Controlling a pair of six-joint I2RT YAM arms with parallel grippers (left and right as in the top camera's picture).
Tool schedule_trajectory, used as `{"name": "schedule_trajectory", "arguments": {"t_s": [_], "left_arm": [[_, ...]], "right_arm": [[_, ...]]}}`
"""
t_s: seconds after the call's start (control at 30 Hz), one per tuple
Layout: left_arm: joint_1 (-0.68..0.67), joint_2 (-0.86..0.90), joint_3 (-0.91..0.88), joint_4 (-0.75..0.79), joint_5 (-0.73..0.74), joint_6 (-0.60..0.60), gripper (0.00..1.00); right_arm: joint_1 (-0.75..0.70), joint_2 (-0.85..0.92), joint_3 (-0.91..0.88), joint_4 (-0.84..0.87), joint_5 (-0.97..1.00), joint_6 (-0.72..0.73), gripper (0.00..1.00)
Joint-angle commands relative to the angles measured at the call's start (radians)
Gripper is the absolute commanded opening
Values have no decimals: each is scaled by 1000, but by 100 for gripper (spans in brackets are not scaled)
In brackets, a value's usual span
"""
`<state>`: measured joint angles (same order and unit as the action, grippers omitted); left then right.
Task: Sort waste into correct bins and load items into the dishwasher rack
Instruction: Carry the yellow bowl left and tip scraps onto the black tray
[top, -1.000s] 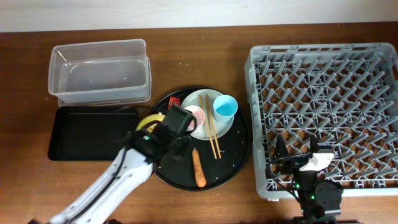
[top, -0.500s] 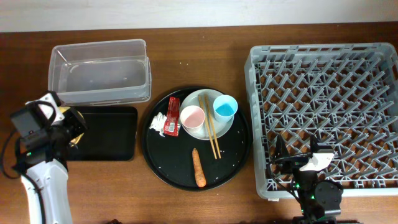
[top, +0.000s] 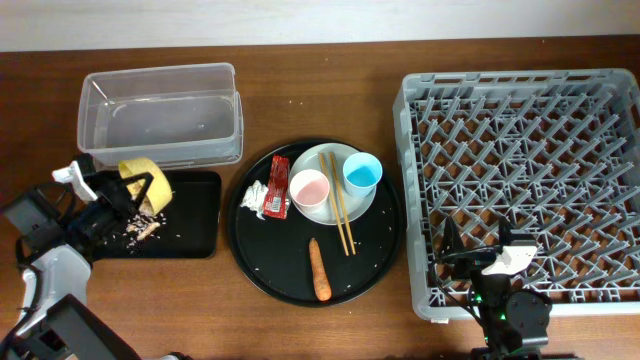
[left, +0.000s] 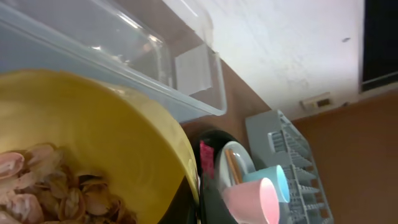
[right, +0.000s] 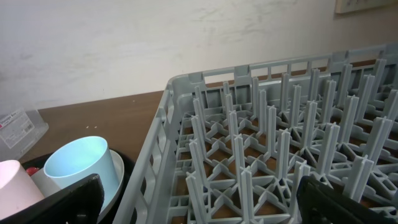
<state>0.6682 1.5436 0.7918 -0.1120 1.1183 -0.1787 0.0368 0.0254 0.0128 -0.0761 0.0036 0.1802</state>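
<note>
The tray beside the carrot is bare. My left gripper will next empty the scraps, carry the bowl (top: 147, 186) to the right in the overhead view and let go of it there.
My left gripper (top: 122, 190) is shut on the rim of the yellow bowl (top: 147, 186), which is tipped on its side over the black bin (top: 195, 215). Beige food scraps (top: 140, 230) lie on that bin's floor, and more sit inside the bowl (left: 50, 193). On the round black tray, the grey plate (top: 352, 205) carries the pink cup (top: 309, 187), blue cup (top: 362, 172) and chopsticks (top: 339, 215). The red wrapper (top: 278, 187), tissue (top: 254, 195) and carrot (top: 319, 270) lie beside it. My right gripper (top: 478, 246) stands open over the dishwasher rack (top: 525, 150), holding nothing.
The clear bin (top: 160, 125) stands behind the black bin with nothing in it. The round black tray (top: 290, 265) lies between the bins and the rack. In the right wrist view the rack's wall (right: 158, 149) shows between my fingers (right: 56, 202), the left one in front of the blue cup (right: 78, 165).
My left arm has carried the yellow bowl from the round tray leftward to the black bin. The bowl now lies tipped there, with scraps spilled onto the bin. The right arm has not moved.
</note>
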Motion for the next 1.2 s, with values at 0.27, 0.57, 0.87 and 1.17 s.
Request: {"name": "schedule_trajectory", "arguments": {"t_s": [0.27,0.57,0.87,1.17], "left_arm": [[37,6,-2,-116,258,16,0],[37,5,-2,-158,364,16,0],[24,6,-2,-80,392,10,0],[14,6,-2,-126,270,10,0]], "right_arm": [[-5,-4,-7,-3,8,1,98],[-5,-4,-7,-3,8,1,98],[-5,-4,-7,-3,8,1,98],[-5,-4,-7,-3,8,1,98]]}}
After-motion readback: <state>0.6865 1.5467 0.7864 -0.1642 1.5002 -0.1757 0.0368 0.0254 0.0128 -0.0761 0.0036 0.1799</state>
